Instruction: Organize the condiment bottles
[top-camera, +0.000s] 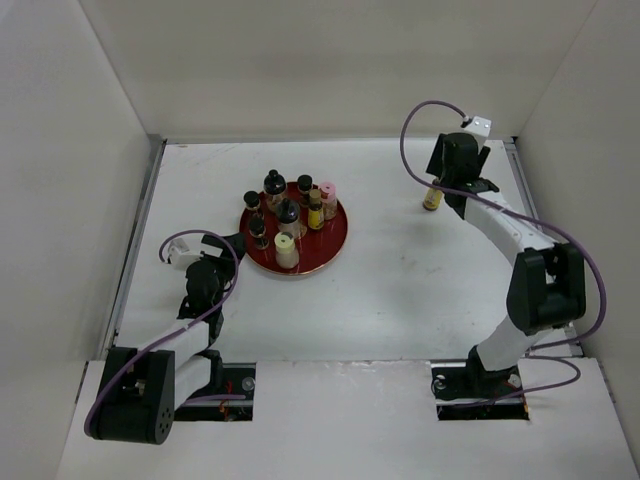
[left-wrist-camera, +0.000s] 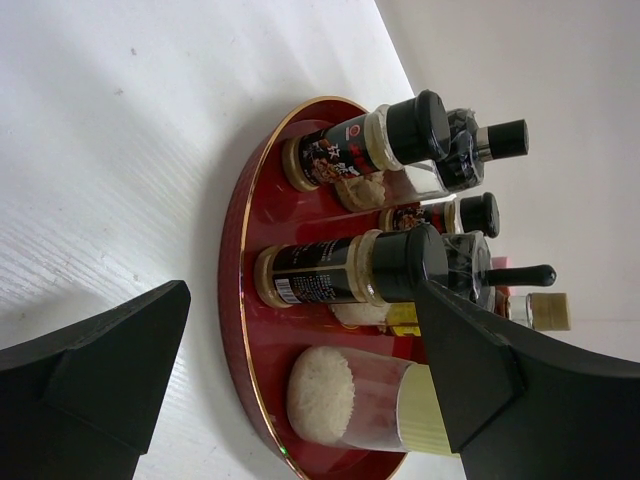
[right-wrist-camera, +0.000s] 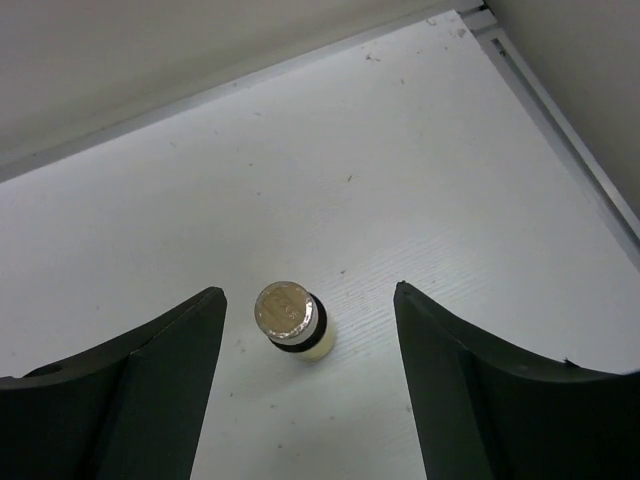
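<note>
My right gripper is above the amber bottle, which stands alone and untouched between its spread fingers. My right gripper needs to move down over the gold cap (top-camera: 433, 198) (right-wrist-camera: 284, 309) next and close on it.
A round red tray (top-camera: 331, 243) holds several small condiment bottles: dark ones with black caps (top-camera: 274, 185), a cream-capped jar (top-camera: 286, 250), a pink-capped one (top-camera: 328, 194) and a yellow one (top-camera: 315, 213). One amber bottle with a gold cap (top-camera: 433, 198) stands alone on the table at the right. My right gripper (top-camera: 448, 196) is open above it; in the right wrist view the bottle (right-wrist-camera: 292, 321) stands between the spread fingers (right-wrist-camera: 160, 360), untouched. My left gripper (top-camera: 237, 244) is open and empty at the tray's left rim, facing the cream-capped jar (left-wrist-camera: 360, 400) and a black-capped bottle (left-wrist-camera: 340, 272).
White walls enclose the table on the left, back and right. A metal rail (right-wrist-camera: 560, 120) runs along the right edge close to the lone bottle. The tray rim (left-wrist-camera: 232, 300) lies just ahead of my left fingers (left-wrist-camera: 110, 360).
</note>
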